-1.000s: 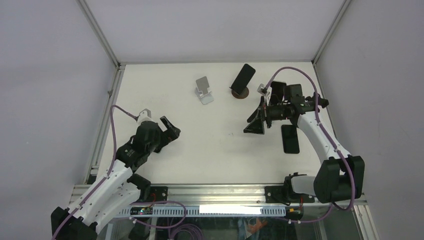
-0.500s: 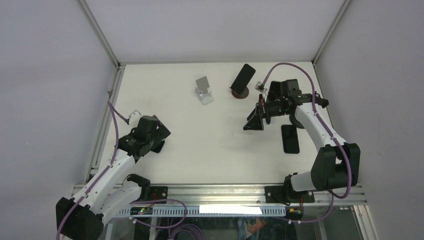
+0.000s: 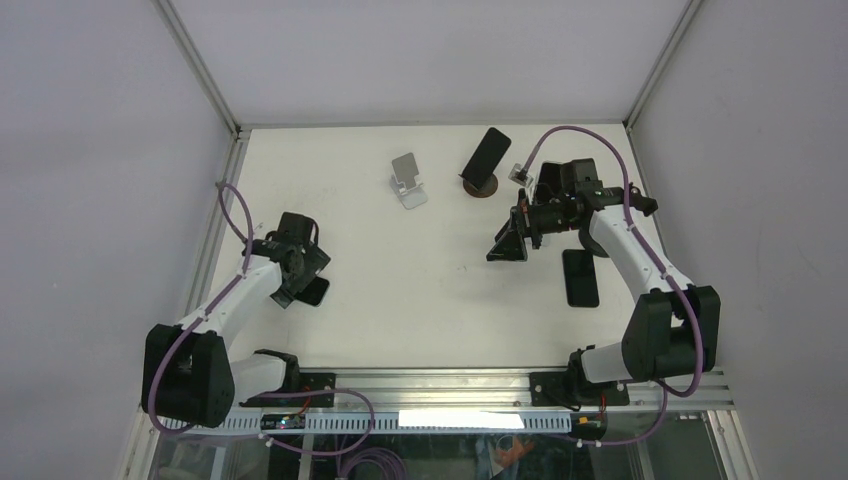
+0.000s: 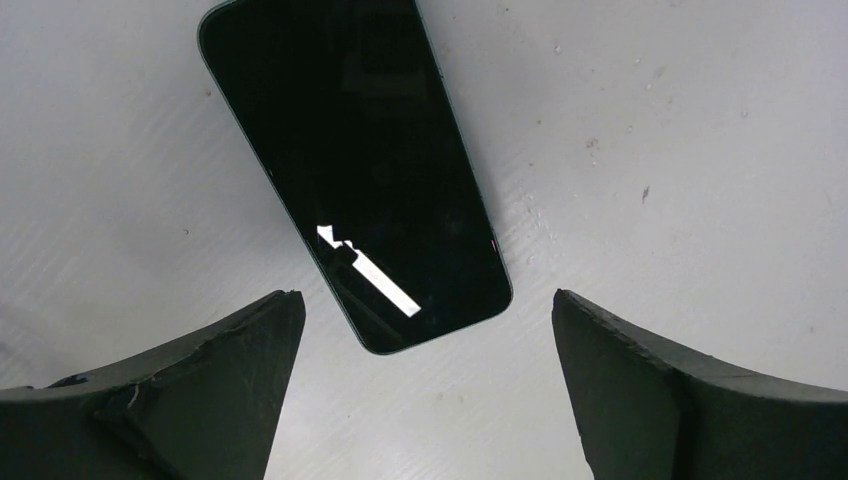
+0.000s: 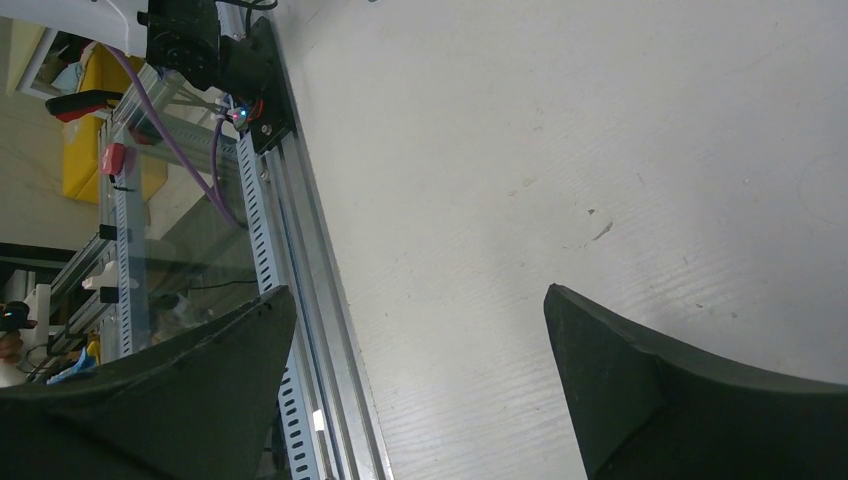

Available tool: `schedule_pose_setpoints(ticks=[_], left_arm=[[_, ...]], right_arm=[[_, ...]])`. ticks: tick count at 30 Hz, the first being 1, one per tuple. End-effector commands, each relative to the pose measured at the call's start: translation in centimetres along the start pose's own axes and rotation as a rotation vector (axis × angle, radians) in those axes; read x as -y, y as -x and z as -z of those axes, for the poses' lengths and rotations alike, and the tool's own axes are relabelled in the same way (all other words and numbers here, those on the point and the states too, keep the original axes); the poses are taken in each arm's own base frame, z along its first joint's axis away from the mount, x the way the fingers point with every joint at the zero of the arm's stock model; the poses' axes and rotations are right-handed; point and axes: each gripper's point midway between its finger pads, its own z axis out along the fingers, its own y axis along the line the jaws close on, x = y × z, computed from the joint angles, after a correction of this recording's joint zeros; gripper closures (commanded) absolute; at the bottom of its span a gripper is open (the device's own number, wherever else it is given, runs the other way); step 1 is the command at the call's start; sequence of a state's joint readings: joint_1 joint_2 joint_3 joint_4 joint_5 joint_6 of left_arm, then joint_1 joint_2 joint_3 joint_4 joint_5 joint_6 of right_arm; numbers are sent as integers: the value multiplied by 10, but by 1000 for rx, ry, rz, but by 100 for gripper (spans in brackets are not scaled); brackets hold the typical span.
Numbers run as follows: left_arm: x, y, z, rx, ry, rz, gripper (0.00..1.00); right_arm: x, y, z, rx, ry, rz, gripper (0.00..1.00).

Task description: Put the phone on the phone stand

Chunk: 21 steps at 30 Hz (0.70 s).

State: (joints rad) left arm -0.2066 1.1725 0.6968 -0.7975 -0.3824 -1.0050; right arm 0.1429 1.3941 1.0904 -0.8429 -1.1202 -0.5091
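The black phone lies flat below and between my open fingers, so I need to lower my left gripper over its near end and close on both long edges.
A black phone lies flat, screen up, on the white table. My left gripper hangs open just above its near end, one finger on each side, touching nothing. From above, my left gripper covers most of that phone. A silver phone stand stands empty at the back centre. My right gripper is open and empty right of centre. A second black phone lies flat by the right arm.
A third black phone leans on a round brown stand at the back. In the right wrist view my right gripper faces bare table, with the aluminium rail at the table's edge to its left.
My left arm has drawn back to the left and its gripper has turned down over the phone. My right gripper shifted slightly toward the back, then held still.
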Motion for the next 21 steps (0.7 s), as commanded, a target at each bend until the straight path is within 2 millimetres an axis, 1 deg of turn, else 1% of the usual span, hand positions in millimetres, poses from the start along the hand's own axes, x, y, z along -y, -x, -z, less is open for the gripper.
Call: schedule_pose_setpoints(ticks=[1, 13, 21], left_arm=[[11, 9, 3, -16, -11, 35, 1], [10, 5, -16, -92, 59, 51, 1], [10, 5, -24, -110, 75, 63, 1]], right_arm=[[-2, 12, 1, 12, 0, 54, 1], [-2, 11, 0, 10, 4, 48, 1], [-2, 12, 0, 10, 6, 44, 1]])
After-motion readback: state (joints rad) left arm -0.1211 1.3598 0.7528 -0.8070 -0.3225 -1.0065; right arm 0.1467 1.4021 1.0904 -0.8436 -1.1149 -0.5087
